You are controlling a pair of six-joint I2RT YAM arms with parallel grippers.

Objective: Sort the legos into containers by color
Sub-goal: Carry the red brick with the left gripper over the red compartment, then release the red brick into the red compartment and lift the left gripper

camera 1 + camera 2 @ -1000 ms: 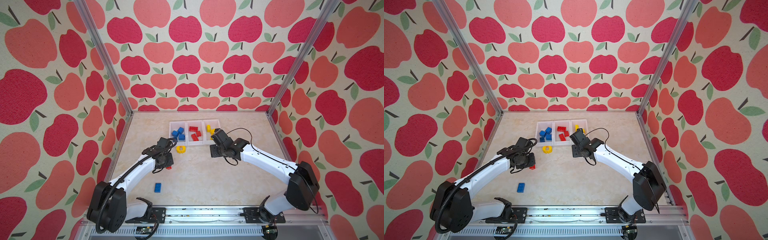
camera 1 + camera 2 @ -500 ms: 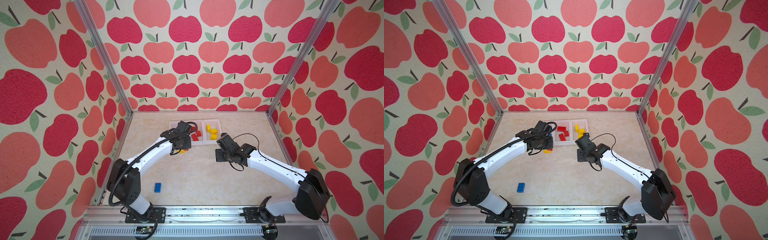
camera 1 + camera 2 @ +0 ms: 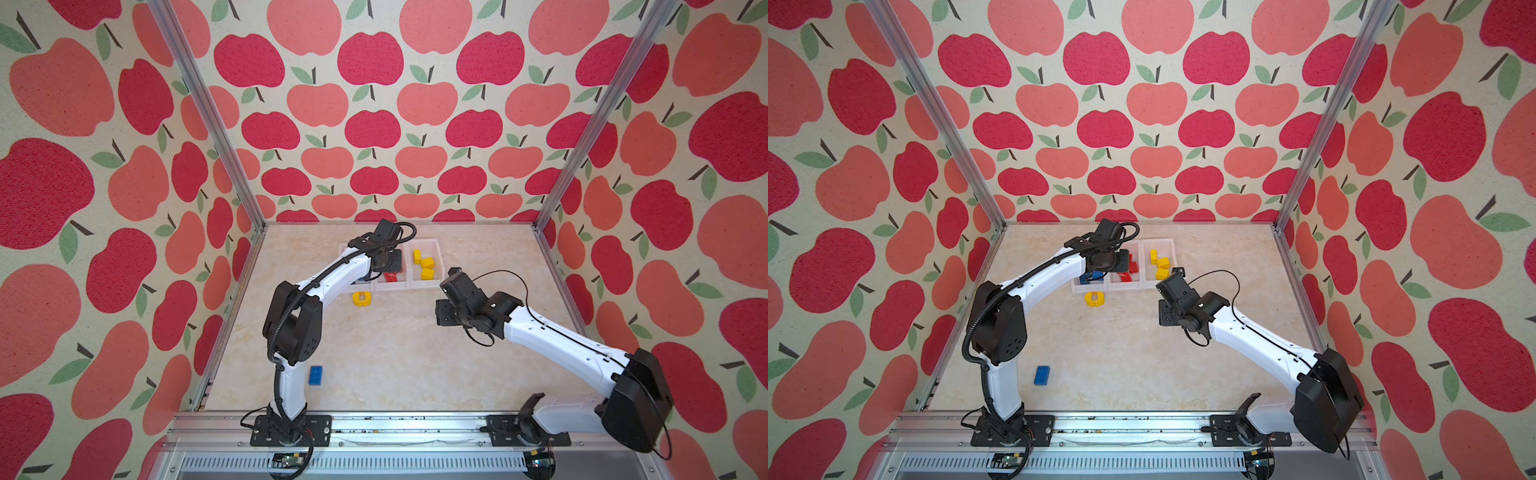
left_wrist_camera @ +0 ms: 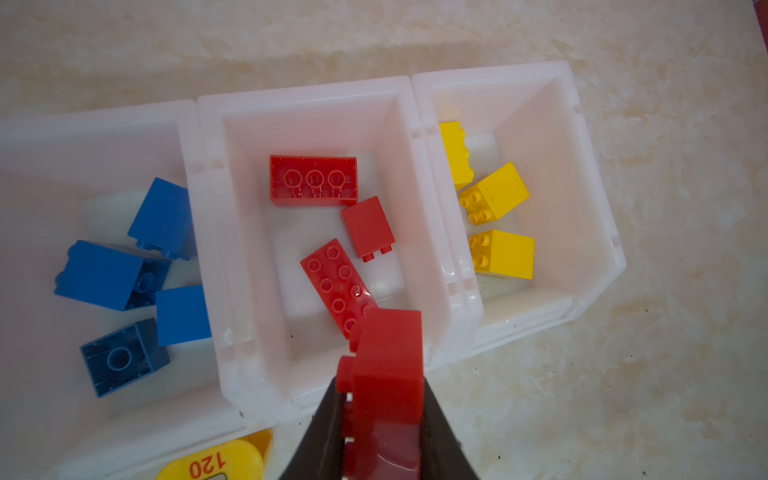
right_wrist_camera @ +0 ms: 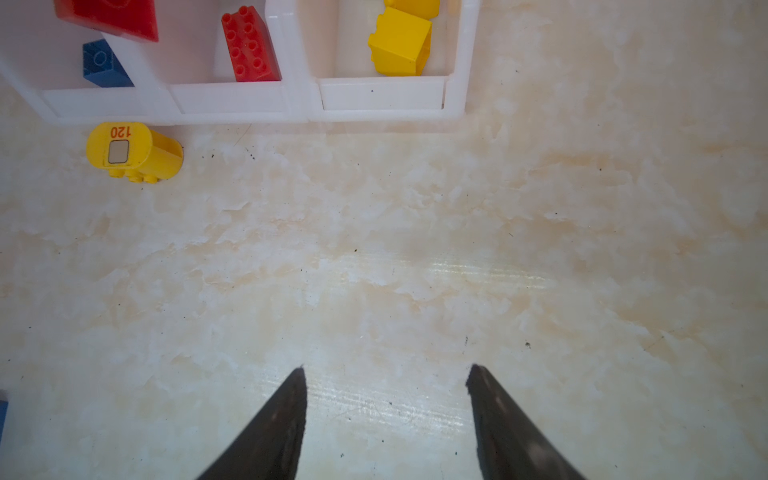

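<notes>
The red lego should go among its own color, so my left gripper will next move outward past the middle container's near rim, over the red legos in the middle container, and release it.
My left gripper [image 4: 380, 384] is shut on a red lego [image 4: 390, 345] and holds it above the near rim of the middle container [image 4: 299, 93]. Three white containers [image 3: 434, 241] stand in a row: blue legos [image 4: 124, 274] in the left one, red legos [image 4: 313, 178] in the middle one, yellow legos [image 4: 498, 253] in the right one. A blue lego [image 3: 316, 375] lies alone on the table near the left arm's base. My right gripper [image 5: 386, 370] hangs open over bare table, apart from the containers, with nothing between its fingers.
A yellow rounded piece marked 120 [image 5: 133, 151] lies on the table just in front of the left container, also in both top views [image 3: 361, 298] [image 3: 1095, 298]. Apple-patterned walls and metal posts enclose the table on three sides.
My left arm swung from the near-left table up to the containers, carrying the red lego. My right gripper drew back from the containers toward the near right, still open.
</notes>
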